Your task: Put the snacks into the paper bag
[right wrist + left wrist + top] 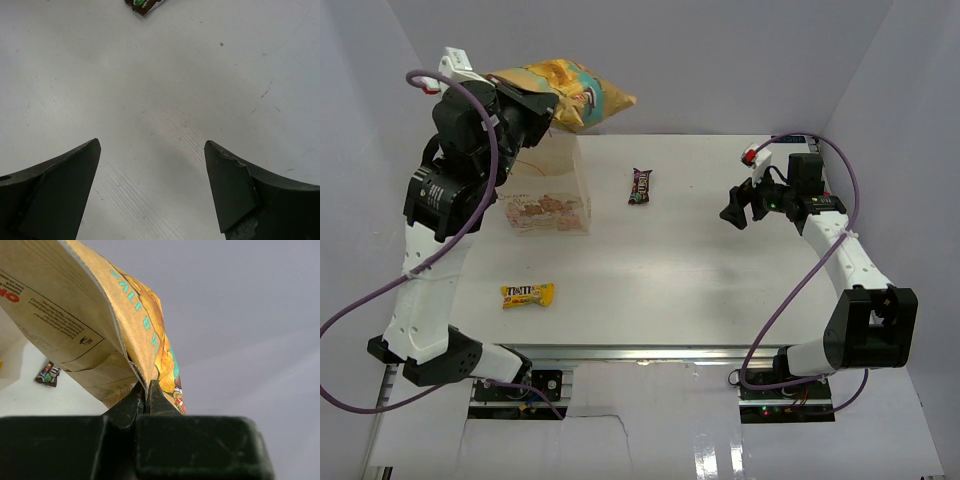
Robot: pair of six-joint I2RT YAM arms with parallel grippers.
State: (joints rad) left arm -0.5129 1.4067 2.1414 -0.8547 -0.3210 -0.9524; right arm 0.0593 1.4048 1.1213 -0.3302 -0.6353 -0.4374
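The chip bag is still held above the paper bag's rim, and the paper bag's opening is below it, so my left gripper next needs to lower it inside and release it.
My left gripper is shut on the edge of the golden-yellow and teal chip bag and holds it high, just above and behind the cream paper bag. The left wrist view shows the chip bag pinched between the fingers. The dark purple candy bar lies behind the table's middle; its tip shows in the right wrist view. The yellow M&M's pack lies at the front left. My right gripper is open and empty over the table's right.
The white table ends at a metal rail along the near edge. Grey walls enclose the back and both sides. A purple cable loops off each arm.
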